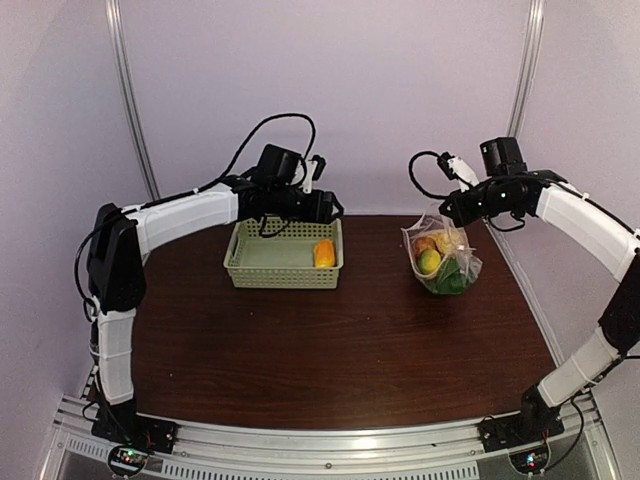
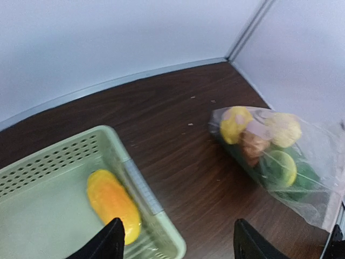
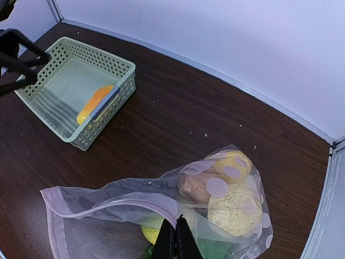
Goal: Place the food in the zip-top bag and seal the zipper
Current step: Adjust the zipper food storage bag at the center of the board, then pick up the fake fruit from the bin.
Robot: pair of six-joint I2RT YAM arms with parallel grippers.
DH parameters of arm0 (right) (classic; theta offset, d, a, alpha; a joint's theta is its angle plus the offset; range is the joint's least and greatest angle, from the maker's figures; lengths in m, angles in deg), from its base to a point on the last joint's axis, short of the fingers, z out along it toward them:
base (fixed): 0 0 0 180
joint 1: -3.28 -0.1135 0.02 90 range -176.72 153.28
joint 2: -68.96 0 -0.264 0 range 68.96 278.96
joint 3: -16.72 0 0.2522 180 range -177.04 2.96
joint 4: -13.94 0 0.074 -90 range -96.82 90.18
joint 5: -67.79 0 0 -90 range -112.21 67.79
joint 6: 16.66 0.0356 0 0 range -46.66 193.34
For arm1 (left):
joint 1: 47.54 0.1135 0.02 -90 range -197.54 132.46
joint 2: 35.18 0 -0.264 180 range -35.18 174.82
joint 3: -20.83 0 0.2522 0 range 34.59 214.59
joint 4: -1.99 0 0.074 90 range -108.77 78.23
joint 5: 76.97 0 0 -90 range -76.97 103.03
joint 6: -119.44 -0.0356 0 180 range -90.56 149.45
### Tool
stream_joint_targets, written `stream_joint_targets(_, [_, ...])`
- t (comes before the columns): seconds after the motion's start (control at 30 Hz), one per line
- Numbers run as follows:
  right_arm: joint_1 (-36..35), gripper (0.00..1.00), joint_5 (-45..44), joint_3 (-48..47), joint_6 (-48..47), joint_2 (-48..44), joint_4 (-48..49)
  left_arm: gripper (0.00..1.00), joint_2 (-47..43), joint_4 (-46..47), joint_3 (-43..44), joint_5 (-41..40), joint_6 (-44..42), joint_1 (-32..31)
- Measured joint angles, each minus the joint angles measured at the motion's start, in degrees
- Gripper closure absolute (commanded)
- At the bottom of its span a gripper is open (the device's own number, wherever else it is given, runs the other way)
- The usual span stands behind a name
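Note:
The basket's only food piece (image 1: 325,254) (image 2: 114,207) lies below my left gripper, to its left in the wrist view. My left gripper lowers that way and closes around it next.
The zip-top bag (image 1: 442,258), clear with pale dots, stands at the right of the table, holding several food pieces: yellow, brownish, yellow-green and dark green. My right gripper (image 3: 177,237) is shut on the bag's mouth edge (image 3: 135,197) and holds it up; the arm shows above the bag in the top view (image 1: 462,205). One orange-yellow food piece (image 1: 324,253) lies in the pale green basket (image 1: 285,255); it also shows in the left wrist view (image 2: 112,202). My left gripper (image 2: 175,243) is open and empty above the basket's right end. The slider tab is not visible.
The basket (image 3: 75,91) stands at the back middle-left of the dark wooden table (image 1: 340,340). White walls and metal frame posts close the back and sides.

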Motion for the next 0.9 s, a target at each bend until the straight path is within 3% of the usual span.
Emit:
stream_joint_targets(0.23, [0.0, 1.00, 5.0, 6.3, 0.8, -1.6, 4.1, 0.35, 2.6, -4.3, -0.4, -1.4, 2.1, 8.7])
stream_joint_targets(0.53, [0.0, 1.00, 6.9, 6.3, 1.0, -4.4, 6.6, 0.37, 13.9, -7.4, 3.3, 0.7, 5.4, 6.3])
stream_joint_targets(0.73, [0.0, 1.00, 7.3, 6.7, 1.3, -4.5, 7.0, 0.33, 16.5, -8.0, 4.0, 2.6, 7.3, 6.1])
stream_joint_targets(0.9, [0.0, 1.00, 7.5, 7.0, 1.8, -4.5, 7.2, 0.38, 18.0, -7.3, 5.7, 4.7, 8.7, 6.0])
